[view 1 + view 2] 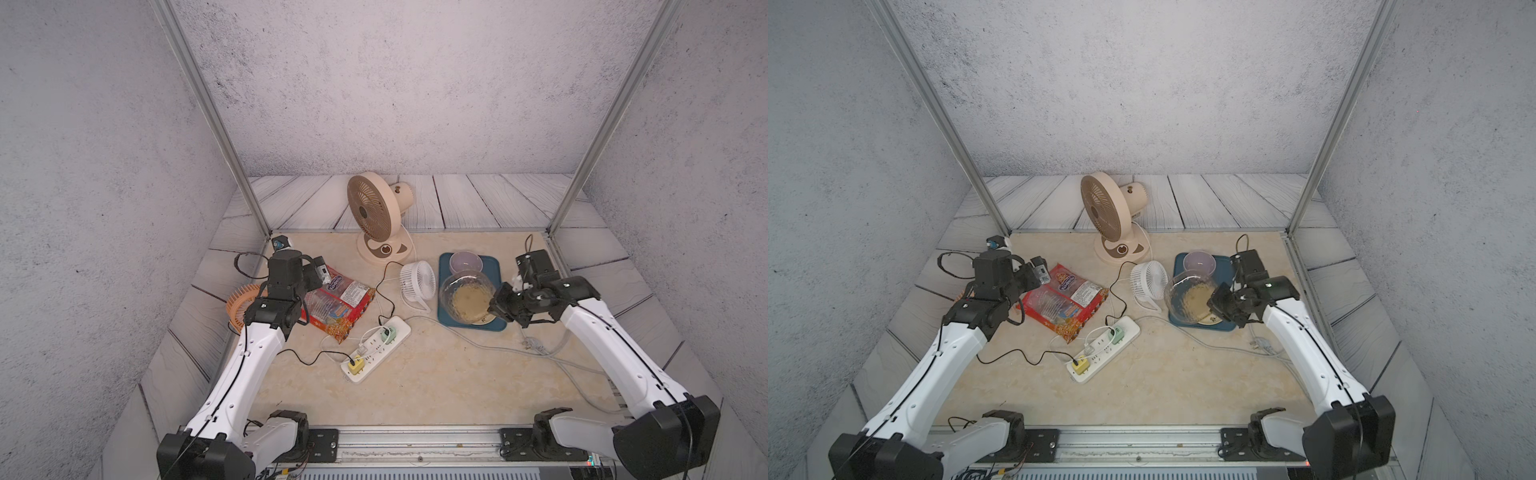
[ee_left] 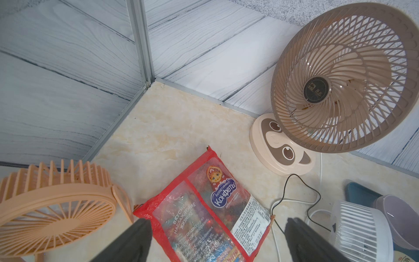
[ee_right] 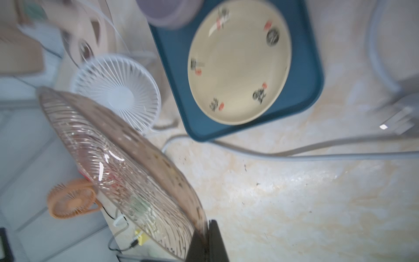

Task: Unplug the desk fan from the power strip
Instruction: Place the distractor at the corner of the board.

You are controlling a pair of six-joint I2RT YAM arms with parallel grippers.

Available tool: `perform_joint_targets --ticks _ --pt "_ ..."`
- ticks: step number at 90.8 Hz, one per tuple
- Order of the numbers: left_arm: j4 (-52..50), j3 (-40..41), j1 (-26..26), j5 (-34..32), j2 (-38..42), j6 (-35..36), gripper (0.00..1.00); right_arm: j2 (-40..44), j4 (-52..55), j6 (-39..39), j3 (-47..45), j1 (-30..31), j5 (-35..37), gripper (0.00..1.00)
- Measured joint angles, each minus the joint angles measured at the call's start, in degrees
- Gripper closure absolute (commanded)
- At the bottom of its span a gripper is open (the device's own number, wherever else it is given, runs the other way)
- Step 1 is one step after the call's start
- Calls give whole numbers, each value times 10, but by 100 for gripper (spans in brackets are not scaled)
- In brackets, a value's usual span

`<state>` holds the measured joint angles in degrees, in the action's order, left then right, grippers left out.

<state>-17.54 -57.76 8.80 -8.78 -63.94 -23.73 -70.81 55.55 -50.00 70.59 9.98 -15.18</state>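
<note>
My right gripper moves outward off the tray next, lowers the glass bowl [image 1: 465,297] and lets go of its rim on the bare tabletop [image 1: 515,247] beside the tray's far end.
The beige desk fan [image 1: 376,216] [image 2: 347,77] stands at the back of the table, a white cord trailing from its base. The white power strip [image 1: 376,349] [image 1: 1102,353] lies mid-table with a yellow adapter [image 1: 355,365], a green adapter [image 1: 388,332] and other plugs in it. My left gripper [image 1: 320,272] [image 2: 217,224] hangs open over a red candy bag [image 2: 204,217], far left of the strip. My right gripper [image 1: 496,305] [image 3: 207,229] is shut on the rim of a clear glass bowl [image 1: 465,297] [image 3: 127,172], held tilted above the blue tray [image 3: 310,74].
A cream plate [image 3: 240,63] and a purple bowl [image 1: 465,262] sit on the tray. A small white fan [image 1: 417,282] stands between tray and bag; an orange fan [image 2: 54,204] lies at the left edge. The strip's grey cord [image 1: 478,343] runs right to a loose plug [image 1: 534,345].
</note>
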Motion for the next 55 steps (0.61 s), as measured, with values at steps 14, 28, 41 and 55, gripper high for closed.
perform_joint_targets --ticks 14,28,41,55 --pt "0 -37 0 3 -34 9 2 -40 22 36 99 -113 8 100" --pt "-8 -78 0 14 -72 13 1 -116 -12 37 140 -184 8 100" --pt "-23 -115 0 34 -101 11 0 -220 -63 27 182 -225 8 100" --pt "-44 -133 0 49 -113 7 1 -342 -127 9 222 -257 2 100"
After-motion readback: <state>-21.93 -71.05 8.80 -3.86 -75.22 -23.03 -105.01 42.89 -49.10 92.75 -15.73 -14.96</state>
